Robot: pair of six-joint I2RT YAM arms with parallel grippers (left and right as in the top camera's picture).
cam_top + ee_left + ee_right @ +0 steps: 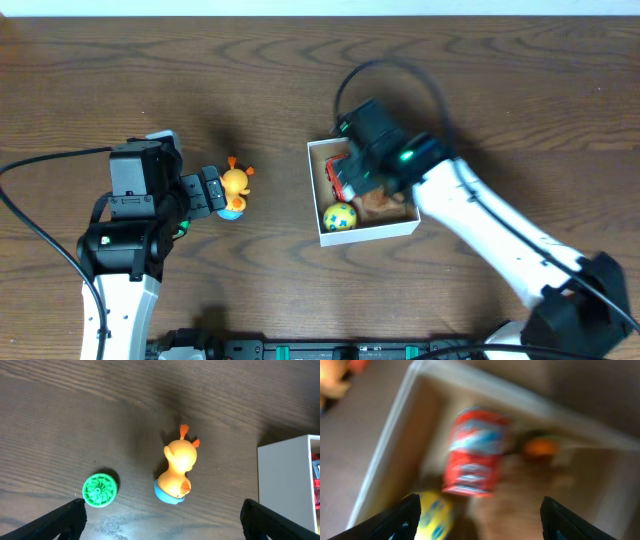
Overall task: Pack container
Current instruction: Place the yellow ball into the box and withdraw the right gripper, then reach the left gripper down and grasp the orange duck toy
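Observation:
The duck narrows below its round body, so my left gripper will move outward and down over it, fingers either side of its thin part point(235, 195) point(177, 470).
The container point(316, 190) is a white-walled square box right of centre, tan inside. It holds a red toy car point(335, 177), a yellow ball with blue spots point(340, 216) and an orange-brown toy point(380, 203). My right gripper point(352, 172) hovers over the box, open and empty. The blurred right wrist view shows its fingers point(480, 520) above the red toy car point(477, 450) and the ball point(432, 515). An orange duck toy on a blue base point(235, 190) lies left of the box. My left gripper point(205, 192) is open just beside it, with the duck point(177, 470) ahead of the fingers point(162, 522).
A small green ribbed disc point(100, 490) lies on the wooden table left of the duck, near my left finger. The box's white outer wall point(285, 485) stands at the right of the left wrist view. A black cable loops behind the right arm point(400, 75).

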